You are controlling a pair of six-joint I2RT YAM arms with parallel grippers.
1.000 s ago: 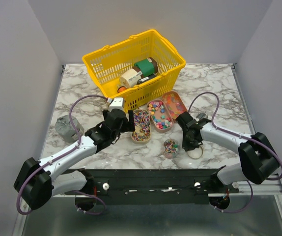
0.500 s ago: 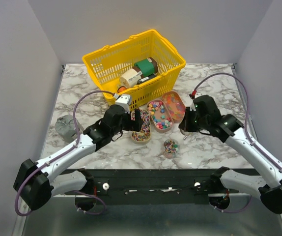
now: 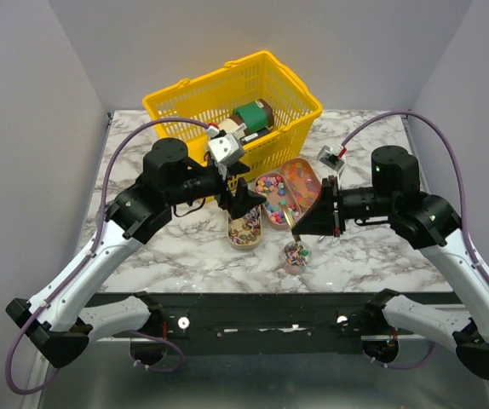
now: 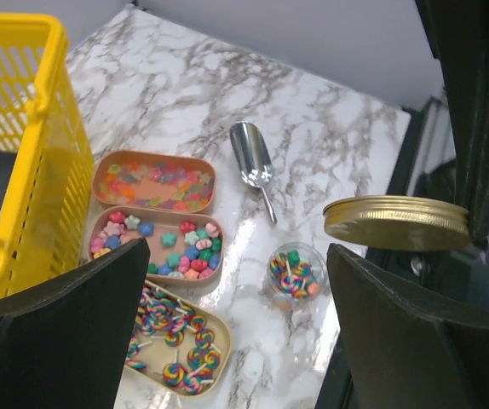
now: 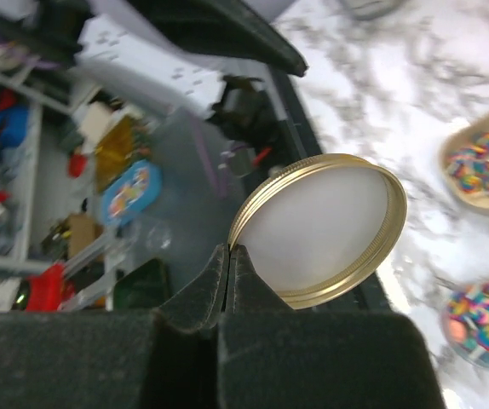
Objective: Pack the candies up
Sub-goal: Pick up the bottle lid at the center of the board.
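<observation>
The left gripper will turn next and move back toward its own base, mostly down in the top view, to take the gold lid's free rim opposite the right gripper's hold.
The candies lie in three oval trays: gummies, star sweets and striped lollipops. A small clear jar in front of the trays holds a few lollipops and sweets. My right gripper is shut on the rim of a gold lid, held in the air just above and beside the jar. Hanging open above the lollipop tray is my left gripper, with nothing between its fingers.
A yellow basket with bottles and cans stands behind the trays. A metal scoop lies on the marble table to the right of the trays. The table's near edge runs just in front of the jar.
Both arms have risen from the table. The right gripper lifted the gold lid from beside the jar and carried it left over the jar. The left gripper moved up and right.
</observation>
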